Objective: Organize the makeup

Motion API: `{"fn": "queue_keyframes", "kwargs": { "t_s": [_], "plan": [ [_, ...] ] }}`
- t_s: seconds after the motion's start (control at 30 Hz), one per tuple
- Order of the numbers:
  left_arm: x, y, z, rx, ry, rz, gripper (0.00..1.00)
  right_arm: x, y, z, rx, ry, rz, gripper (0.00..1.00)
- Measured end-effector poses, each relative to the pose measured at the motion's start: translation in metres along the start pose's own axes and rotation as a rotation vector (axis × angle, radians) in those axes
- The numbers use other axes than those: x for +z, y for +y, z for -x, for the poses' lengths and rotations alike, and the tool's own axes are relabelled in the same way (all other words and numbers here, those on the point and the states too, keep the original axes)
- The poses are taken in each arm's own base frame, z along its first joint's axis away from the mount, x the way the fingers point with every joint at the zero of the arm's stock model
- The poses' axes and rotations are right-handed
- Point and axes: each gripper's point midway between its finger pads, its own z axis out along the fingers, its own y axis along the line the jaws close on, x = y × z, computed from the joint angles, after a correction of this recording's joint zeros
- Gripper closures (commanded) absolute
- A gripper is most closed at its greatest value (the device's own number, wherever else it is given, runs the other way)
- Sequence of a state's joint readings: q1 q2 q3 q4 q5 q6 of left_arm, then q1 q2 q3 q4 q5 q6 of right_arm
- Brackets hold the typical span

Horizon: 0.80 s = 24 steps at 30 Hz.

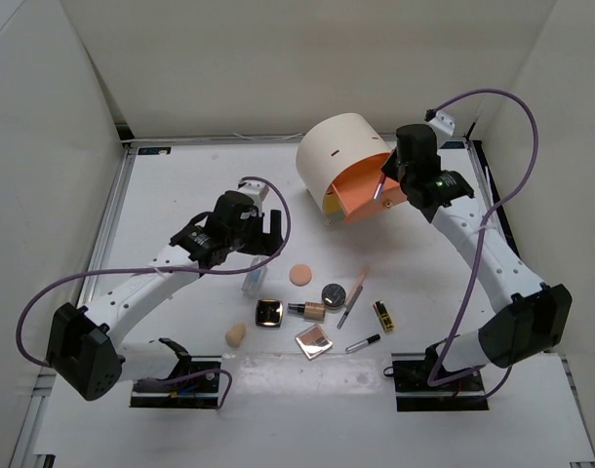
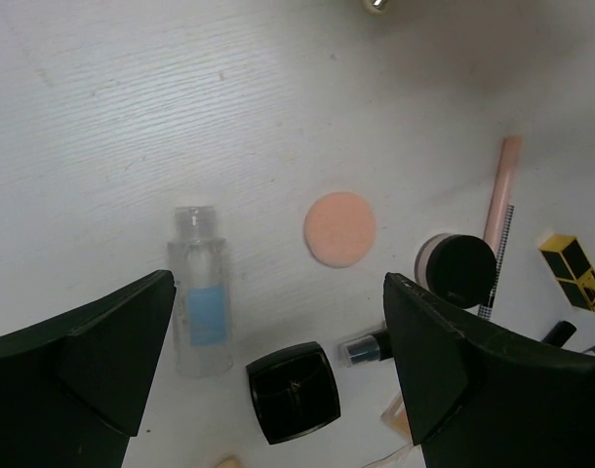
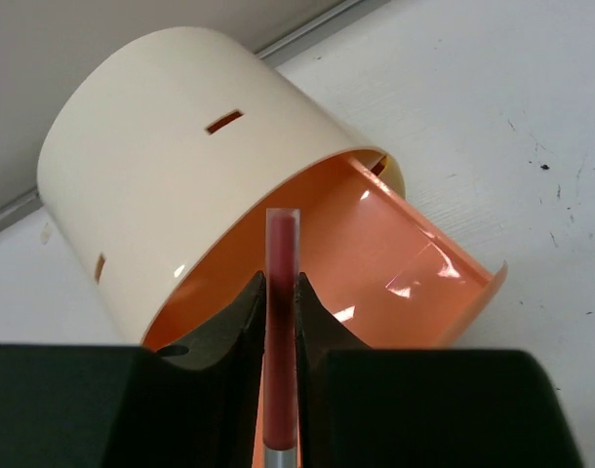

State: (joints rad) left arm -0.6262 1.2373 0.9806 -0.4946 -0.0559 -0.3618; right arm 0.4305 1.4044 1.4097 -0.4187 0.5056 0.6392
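Note:
My right gripper should move the slim red tube (image 3: pixel 281 263) down toward the cream cylinder box next, and then let go of it there.
The makeup lies in a loose cluster mid-table: peach puff (image 1: pixel 298 274), round black compact (image 1: pixel 333 293), square compacts (image 1: pixel 270 312), foundation bottle (image 1: pixel 307 310), egg sponge (image 1: pixel 236 335), pink slim tube (image 1: pixel 354 295), gold lipstick (image 1: pixel 383 315). My left gripper (image 2: pixel 278 351) hangs open above the clear little bottle (image 2: pixel 200 292) and a black square compact (image 2: pixel 293 390), touching neither. My right gripper (image 3: pixel 281 302) is shut on a slim red tube (image 3: pixel 281 263), held just over the open orange drawer (image 3: pixel 395 273).
The cream cylinder box (image 1: pixel 338 156) stands at the back, its orange drawer (image 1: pixel 361 198) swung out toward the right arm. A thin black tube (image 1: pixel 363 342) lies near the front. Raised rails edge the table on the left and right.

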Motion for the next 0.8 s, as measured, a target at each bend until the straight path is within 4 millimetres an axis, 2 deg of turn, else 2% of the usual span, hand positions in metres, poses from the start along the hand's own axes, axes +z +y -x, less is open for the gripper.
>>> {"fn": "queue_keyframes", "kwargs": {
  "t_s": [0.13, 0.33, 0.53, 0.63, 0.67, 0.8],
  "plan": [
    [0.006, -0.025, -0.002, 0.072, 0.014, -0.064, 0.02, 0.013, -0.007, 0.001, 0.048, 0.014, -0.009, 0.77],
    [0.015, -0.068, -0.017, 0.192, 0.053, -0.143, 0.02, 0.014, 0.002, 0.005, 0.114, 0.002, 0.026, 0.83],
    [0.015, -0.085, -0.022, 0.215, 0.050, -0.178, 0.02, 0.023, -0.002, -0.004, 0.266, -0.006, -0.005, 0.84],
    [0.015, -0.089, -0.021, 0.211, 0.041, -0.183, 0.02, 0.029, -0.008, -0.018, 0.325, 0.008, -0.022, 0.74],
    [0.015, -0.090, -0.020, 0.211, 0.038, -0.186, 0.02, 0.030, -0.010, -0.023, 0.336, 0.015, -0.030, 0.65],
    [0.014, -0.097, -0.022, 0.221, 0.033, -0.201, 0.02, 0.029, -0.010, -0.023, 0.368, 0.008, -0.027, 0.41]
  ]
}}
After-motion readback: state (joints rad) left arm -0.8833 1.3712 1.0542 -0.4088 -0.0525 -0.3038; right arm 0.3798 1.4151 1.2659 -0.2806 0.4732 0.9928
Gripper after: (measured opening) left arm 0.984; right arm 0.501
